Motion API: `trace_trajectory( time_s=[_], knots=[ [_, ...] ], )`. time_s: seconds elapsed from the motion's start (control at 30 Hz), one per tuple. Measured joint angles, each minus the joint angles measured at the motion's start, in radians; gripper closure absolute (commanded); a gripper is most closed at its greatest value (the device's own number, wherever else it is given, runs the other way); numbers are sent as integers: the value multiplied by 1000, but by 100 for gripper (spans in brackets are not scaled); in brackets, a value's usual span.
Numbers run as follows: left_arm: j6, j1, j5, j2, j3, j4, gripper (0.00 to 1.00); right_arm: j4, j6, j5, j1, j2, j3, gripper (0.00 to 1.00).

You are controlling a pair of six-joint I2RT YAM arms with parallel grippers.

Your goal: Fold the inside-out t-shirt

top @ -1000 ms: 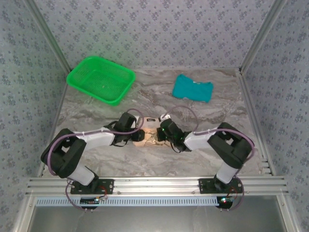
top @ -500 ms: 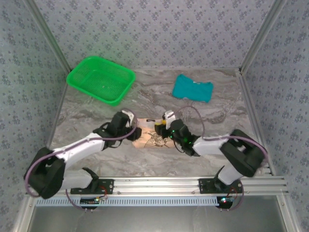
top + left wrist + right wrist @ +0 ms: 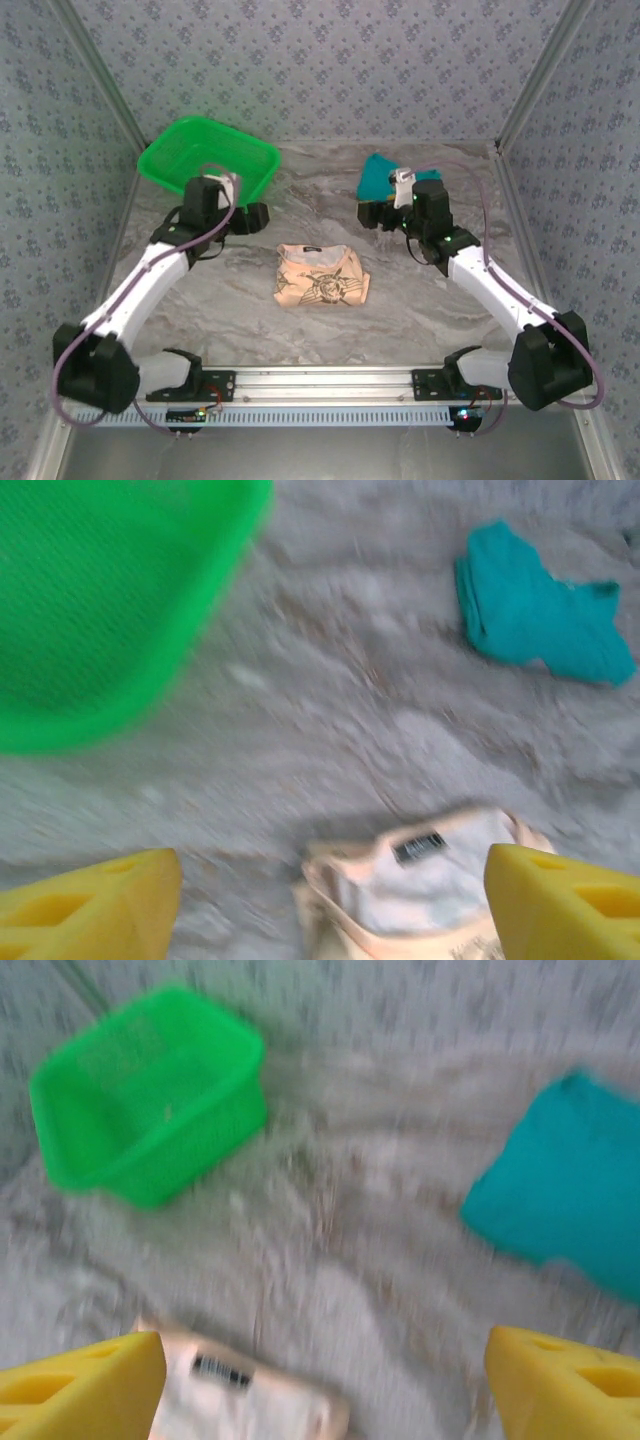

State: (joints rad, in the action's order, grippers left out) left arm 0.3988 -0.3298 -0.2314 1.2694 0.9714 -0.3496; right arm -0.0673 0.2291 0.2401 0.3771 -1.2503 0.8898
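Observation:
Next, the left gripper lowers its open fingers back onto the t-shirt's side edge nearest the basket (image 3: 310,892), which lies clear, below and back of the gripper.
The inside-out t-shirt (image 3: 320,276) lies as a small folded peach bundle with a dark print, in the middle of the marble table. Its pale neck area and barcode label (image 3: 420,847) show at the bottom of the left wrist view, and the shirt (image 3: 235,1395) also shows low in the right wrist view. My left gripper (image 3: 255,215) hangs raised to the shirt's far left, near the basket. My right gripper (image 3: 371,213) hangs raised to its far right. Both are open, with the yellow fingers (image 3: 90,905) (image 3: 565,1380) wide apart and nothing between them.
A green mesh basket (image 3: 208,165) stands at the back left. A teal folded garment (image 3: 385,178) lies at the back right, partly behind my right arm. Metal rails edge the table (image 3: 200,320) at the front and sides.
Both grippers have let go of the shirt, opened and lifted back and outward, the left toward the basket, the right toward the teal garment. The shirt stays folded on the table.

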Motion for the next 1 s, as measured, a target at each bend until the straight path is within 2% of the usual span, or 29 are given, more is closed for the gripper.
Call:
trace_trajectory(
  time_s=[0.1,0.23,0.43,0.6,0.7,0.73,0.9,0.97,1.0],
  knots=[
    [58,-29,-98,75,-57,-43,21,-169,45,79,-2,-24,-4,20],
    [97,-74,-177,120,-106,-100,14,-273,134,155,1,-64,-65,20],
    [109,-97,-253,261,-85,-74,12,-294,253,210,47,-178,-124,19],
    [112,-103,-271,366,-73,-38,13,-208,297,253,71,-280,-128,21],
    [119,-103,-285,414,-54,-13,20,-181,317,273,64,-349,-106,27],
    [127,-102,-290,432,-39,-20,23,-182,328,292,56,-362,-96,33],
    [139,-107,-324,476,-11,3,47,-172,370,327,51,-422,-56,52],
    [135,-120,-341,489,-5,36,61,-102,371,348,76,-466,-29,61],
    [130,-124,-347,489,-3,44,64,-75,370,352,88,-483,-16,63]
  ],
)
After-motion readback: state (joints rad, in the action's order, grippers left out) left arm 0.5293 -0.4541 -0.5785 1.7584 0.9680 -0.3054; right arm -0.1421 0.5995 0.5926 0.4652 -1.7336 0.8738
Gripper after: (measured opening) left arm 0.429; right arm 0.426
